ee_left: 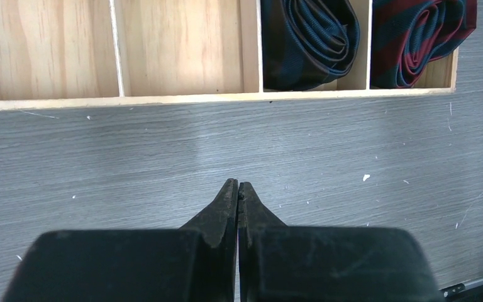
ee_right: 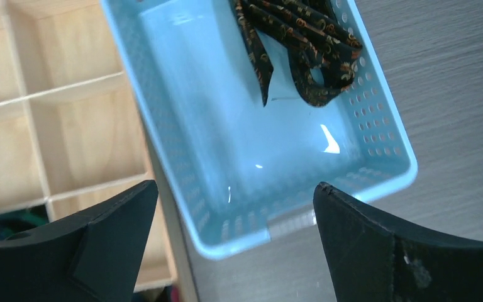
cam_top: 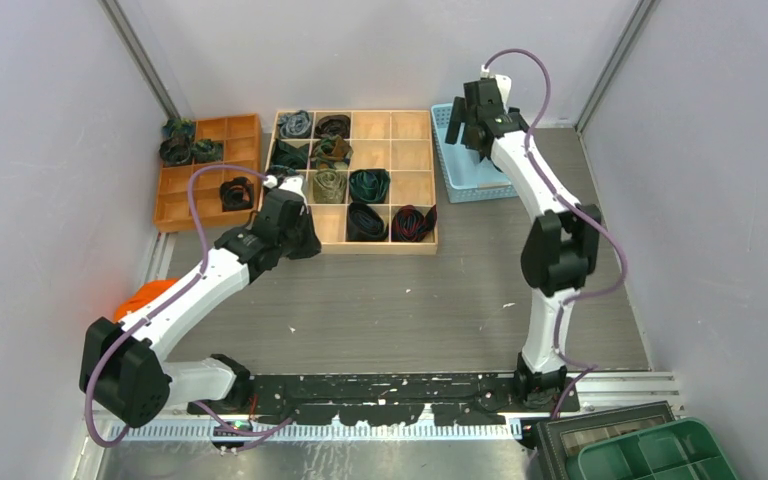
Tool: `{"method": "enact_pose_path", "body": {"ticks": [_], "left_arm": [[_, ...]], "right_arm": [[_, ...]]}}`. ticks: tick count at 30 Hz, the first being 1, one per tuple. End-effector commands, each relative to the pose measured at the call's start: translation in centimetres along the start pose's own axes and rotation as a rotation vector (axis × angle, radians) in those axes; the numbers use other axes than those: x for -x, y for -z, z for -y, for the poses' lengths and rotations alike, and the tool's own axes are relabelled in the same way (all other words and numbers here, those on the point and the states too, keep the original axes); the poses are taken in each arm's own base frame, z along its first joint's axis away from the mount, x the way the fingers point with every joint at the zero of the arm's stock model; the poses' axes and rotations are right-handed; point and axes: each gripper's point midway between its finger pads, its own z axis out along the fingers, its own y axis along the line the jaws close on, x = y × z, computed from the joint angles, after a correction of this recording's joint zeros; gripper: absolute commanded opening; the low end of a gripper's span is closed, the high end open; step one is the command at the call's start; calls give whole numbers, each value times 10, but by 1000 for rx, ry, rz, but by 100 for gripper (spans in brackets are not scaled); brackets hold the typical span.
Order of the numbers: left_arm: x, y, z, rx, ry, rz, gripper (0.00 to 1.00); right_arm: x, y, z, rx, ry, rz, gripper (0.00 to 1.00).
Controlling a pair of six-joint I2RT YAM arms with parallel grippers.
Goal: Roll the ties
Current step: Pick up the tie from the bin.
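The robot's right gripper will next go down toward the side of the basket opposite the tray and close on the near folds of the brown tie bunched there.
A loose brown tie with gold speckle lies unrolled in the far part of the light blue basket, which stands at the back right. My right gripper is open and empty, above the basket's near end. Several rolled ties fill cells of the wooden grid tray, among them a dark blue-black roll and a red-striped roll. My left gripper is shut and empty over the bare table, just in front of the tray's front rim, at its front left corner.
An orange compartment tray at the back left holds a few dark rolled ties. A bright orange cloth lump lies by the left arm. A green bin and a dark box sit at the near right. Grey walls close in both sides.
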Motion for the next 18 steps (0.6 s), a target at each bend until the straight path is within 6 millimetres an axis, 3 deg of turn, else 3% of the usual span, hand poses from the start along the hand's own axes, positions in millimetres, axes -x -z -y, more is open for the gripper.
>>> {"method": "enact_pose_path", "body": {"ticks": [1,3,8,15,18], "left_arm": [[8,3,-4,7,-8,46,0],[8,2,-5,15,-18,42,0],[8,-4,-4,14,-30,32,0],[1,-18,-2,4,-32,3,0],[-3,-25,-2,5,-32,-11,0]], "right_arm": [[13,-44,16,-95,-29,7,100],[3,-71,21,-129,-22,-31,99],[-3,-114,36,-175,-44,-41,99],[-5,-160,63,-195,-107,-48,97],[-8,-175,69,-185,-136,-60,92]]}}
